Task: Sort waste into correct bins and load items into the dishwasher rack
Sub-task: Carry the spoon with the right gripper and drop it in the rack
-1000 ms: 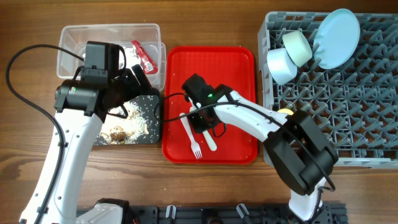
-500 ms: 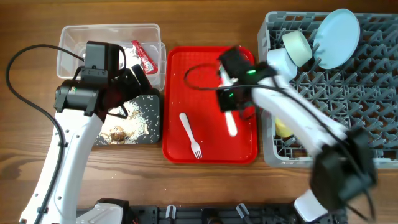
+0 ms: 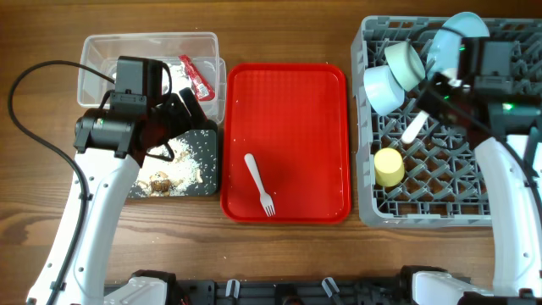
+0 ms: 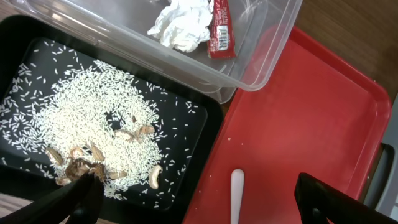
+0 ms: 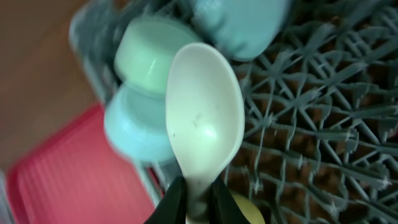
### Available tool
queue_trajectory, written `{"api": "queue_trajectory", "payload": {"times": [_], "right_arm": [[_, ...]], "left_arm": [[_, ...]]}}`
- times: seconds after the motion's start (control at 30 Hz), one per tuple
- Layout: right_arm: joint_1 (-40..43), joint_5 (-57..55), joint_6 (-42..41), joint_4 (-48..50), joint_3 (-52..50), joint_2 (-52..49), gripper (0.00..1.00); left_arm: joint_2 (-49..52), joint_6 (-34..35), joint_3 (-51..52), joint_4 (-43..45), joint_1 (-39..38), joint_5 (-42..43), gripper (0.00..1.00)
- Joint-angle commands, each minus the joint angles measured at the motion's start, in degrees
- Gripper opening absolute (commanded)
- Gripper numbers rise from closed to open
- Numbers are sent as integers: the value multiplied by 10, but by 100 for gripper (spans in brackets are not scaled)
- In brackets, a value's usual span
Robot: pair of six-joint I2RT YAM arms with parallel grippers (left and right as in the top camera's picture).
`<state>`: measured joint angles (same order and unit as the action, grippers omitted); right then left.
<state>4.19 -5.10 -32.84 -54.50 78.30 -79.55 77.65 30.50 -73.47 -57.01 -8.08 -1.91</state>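
The white spoon should go down next in my right gripper, toward the open gap with the empty wires of the dishwasher rack between the light blue bowl (image 3: 383,89) and the yellow cup.
My right gripper (image 3: 434,95) is shut on the white spoon (image 3: 414,127) and holds it over the grey dishwasher rack (image 3: 457,207); the spoon fills the right wrist view (image 5: 202,124), pinched between the fingers (image 5: 194,198). In the rack are the mint green bowl (image 3: 405,63), light blue bowl (image 3: 383,89), pale blue plate (image 3: 449,38) and yellow cup (image 3: 389,167). The white fork (image 3: 258,183) lies on the red tray (image 3: 288,102). My left gripper (image 4: 193,199) is open over the edge of the black tray (image 3: 207,165), which holds rice and food scraps (image 4: 81,124). The clear tub (image 3: 97,59) holds the tissue (image 4: 180,22) and the wrapper (image 4: 221,31).
The red tray lies between the bins on the left and the rack on the right. Bare wooden table (image 3: 34,34) lies around them. The fork's handle end shows in the left wrist view (image 4: 237,196).
My right gripper has lifted the spoon off the red tray and carried it right, to above the rack. The left arm has not moved.
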Motion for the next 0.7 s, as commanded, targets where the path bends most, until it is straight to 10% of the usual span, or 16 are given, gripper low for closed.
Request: {"api": "queue_trajectory", "payload": {"times": [0.0,0.2,0.47,0.67], "right_arm": [[35,-27,-162,31,-35,-21,4],[42,-65,-242,41,-58,-65,7],[42,-65,-239,41,-58,-71,47],[41,-20,-90,41,-41,-25,54]], "left_arm": [[-10,-1,-8,-1,5,-10,100],[-10,-1,-8,-1,5,-10,100],[-10,-1,-8,-1,5,-10,100],[-10,-1,-8,-1,5,-10,100]]}}
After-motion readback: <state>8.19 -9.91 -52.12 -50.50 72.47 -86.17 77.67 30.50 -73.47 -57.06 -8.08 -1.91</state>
